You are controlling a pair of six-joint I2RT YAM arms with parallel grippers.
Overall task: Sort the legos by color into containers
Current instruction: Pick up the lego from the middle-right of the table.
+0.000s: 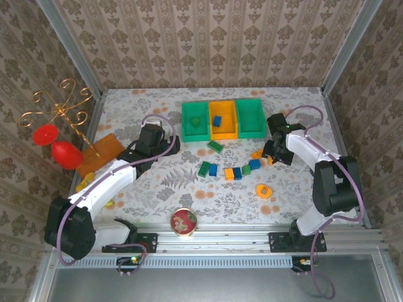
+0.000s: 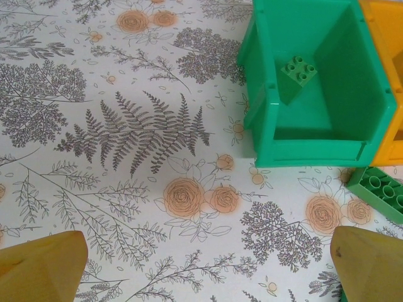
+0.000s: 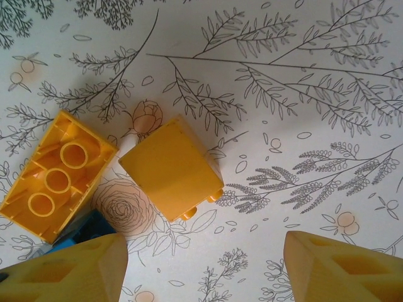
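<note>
I need to lower my right gripper next, with its fingers around the yellow brick [image 3: 171, 168] below them, since bare cloth separates it from the upturned yellow brick [image 3: 55, 177].
Three bins stand in a row at the back: a green bin [image 1: 196, 121] with a green brick [image 2: 296, 70] inside, an orange bin [image 1: 223, 119] holding a blue brick [image 1: 216, 121], and a second green bin [image 1: 250, 117]. Loose bricks lie in front: a green brick [image 1: 216, 146], a green and blue pair [image 1: 208, 169], and an orange, blue, green, blue row [image 1: 241, 171]. My left gripper [image 2: 204, 267] is open above bare cloth, just left of the green bin. Open too, my right gripper [image 3: 201, 267] hovers by a yellow brick [image 3: 169, 170] and an upturned yellow brick [image 3: 55, 177].
A round red-lidded tin [image 1: 183, 221] sits near the front edge. A yellow ring piece [image 1: 264, 190] lies at the right front. An orange flat sheet [image 1: 101, 153], a gold stand [image 1: 63, 110] and red balls [image 1: 63, 153] are at the left. Walls close the sides.
</note>
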